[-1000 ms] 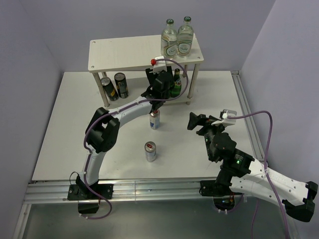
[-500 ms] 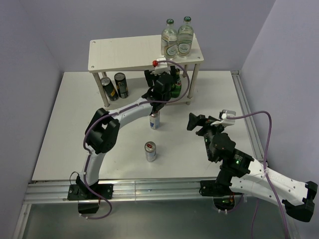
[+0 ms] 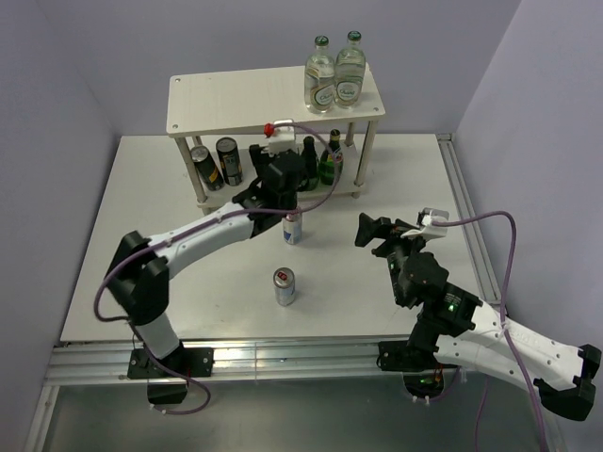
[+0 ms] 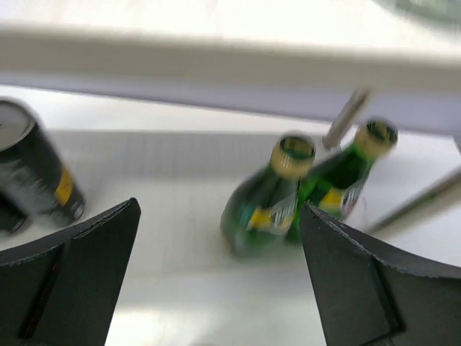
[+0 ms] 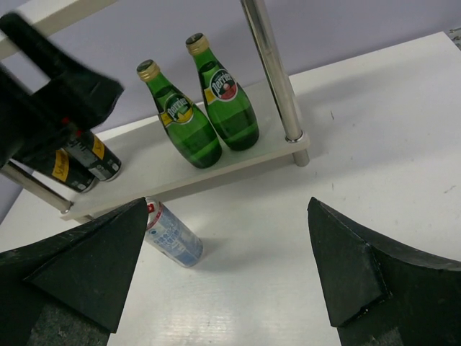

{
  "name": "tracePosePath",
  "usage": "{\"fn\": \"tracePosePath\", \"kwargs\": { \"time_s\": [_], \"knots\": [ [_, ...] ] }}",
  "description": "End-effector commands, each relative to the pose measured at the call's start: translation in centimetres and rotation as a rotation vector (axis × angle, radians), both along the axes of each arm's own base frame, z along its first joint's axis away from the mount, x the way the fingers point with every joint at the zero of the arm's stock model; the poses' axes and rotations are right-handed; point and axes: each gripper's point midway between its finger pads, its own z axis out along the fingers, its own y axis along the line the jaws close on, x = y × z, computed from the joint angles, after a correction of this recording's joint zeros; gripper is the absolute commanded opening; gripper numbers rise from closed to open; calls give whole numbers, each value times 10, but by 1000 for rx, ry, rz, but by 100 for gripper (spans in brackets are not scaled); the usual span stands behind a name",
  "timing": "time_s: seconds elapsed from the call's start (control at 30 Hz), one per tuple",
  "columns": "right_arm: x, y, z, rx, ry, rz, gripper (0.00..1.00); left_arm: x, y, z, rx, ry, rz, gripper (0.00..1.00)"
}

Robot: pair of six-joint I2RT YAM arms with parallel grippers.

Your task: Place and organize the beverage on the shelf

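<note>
The left gripper will pull back, tilt down and lower around the silver-blue can by the shelf (image 3: 292, 228), because that can is below and back of the gripper.
The pale wood shelf (image 3: 236, 97) carries two clear bottles with green caps (image 3: 320, 75) (image 3: 350, 71) at the right end of its top board. Two green glass bottles (image 3: 311, 155) (image 3: 332, 158) stand side by side on the lower board, also visible as green bottles (image 4: 270, 205) (image 5: 180, 119). My left gripper (image 3: 283, 169) (image 4: 220, 209) is open and empty, just in front of them. One silver-blue can (image 3: 293, 226) (image 5: 173, 234) stands on the table before the shelf, another silver-blue can (image 3: 285, 286) nearer me. My right gripper (image 3: 375, 231) (image 5: 227, 204) hangs open and empty to the right.
Two dark cans with yellow marks (image 3: 201, 168) (image 3: 228, 160) stand on the lower board's left part, one dark can (image 4: 36, 173) blurred in the left wrist view. A metal shelf leg (image 5: 274, 79) rises right of the green bottles. Purple walls close in the table (image 3: 141, 273).
My left gripper has opened, letting go of a green bottle on the lower board, and has drawn back to the left. The right arm has not moved.
</note>
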Motion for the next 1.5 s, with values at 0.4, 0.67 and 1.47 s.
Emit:
{"fn": "tracePosePath", "kwargs": {
  "time_s": [0.4, 0.67, 1.47],
  "knots": [
    [-1, -7, 5, 52, -17, -29, 98, -108, -1, -102, -9, 241, -322, 99],
    [-1, -7, 5, 51, -15, -29, 98, -96, -21, -117, -38, 219, -333, 99],
    [1, -2, 3, 43, -10, -19, 98, -58, -19, -149, 20, 154, -156, 34]
  ]
}}
